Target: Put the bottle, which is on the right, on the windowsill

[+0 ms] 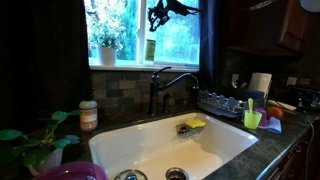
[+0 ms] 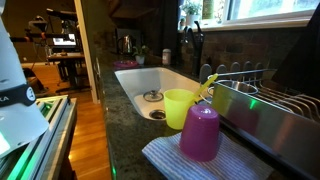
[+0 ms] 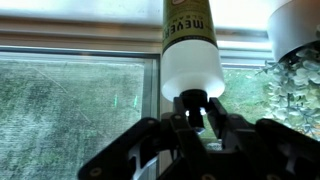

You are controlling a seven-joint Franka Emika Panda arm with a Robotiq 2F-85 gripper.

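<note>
My gripper needs to ease outward and slightly down toward the potted plant, set the bottle on the bare windowsill and release it, since that part is empty.
The bottle (image 1: 150, 48), slim with a yellow-green label, hangs upright in front of the bright window, its base just at the pale windowsill (image 1: 120, 65). I cannot tell whether it rests on the ledge. My gripper (image 1: 152, 28) is a dark shape directly above it. In the wrist view the gripper (image 3: 193, 100) is shut on the small cap end of the bottle (image 3: 192, 45), with the label and white shoulder extending away from the fingers towards the pale window frame (image 3: 60, 35).
A potted plant (image 1: 107, 45) stands on the sill beside the bottle. Below are the faucet (image 1: 165, 85), white sink (image 1: 130, 145), sponge (image 1: 192, 125), dish rack (image 1: 225, 100) and the orange-labelled jar (image 1: 88, 115). A yellow-green cup (image 2: 180, 108) and a purple cup (image 2: 201, 132) stand near the camera.
</note>
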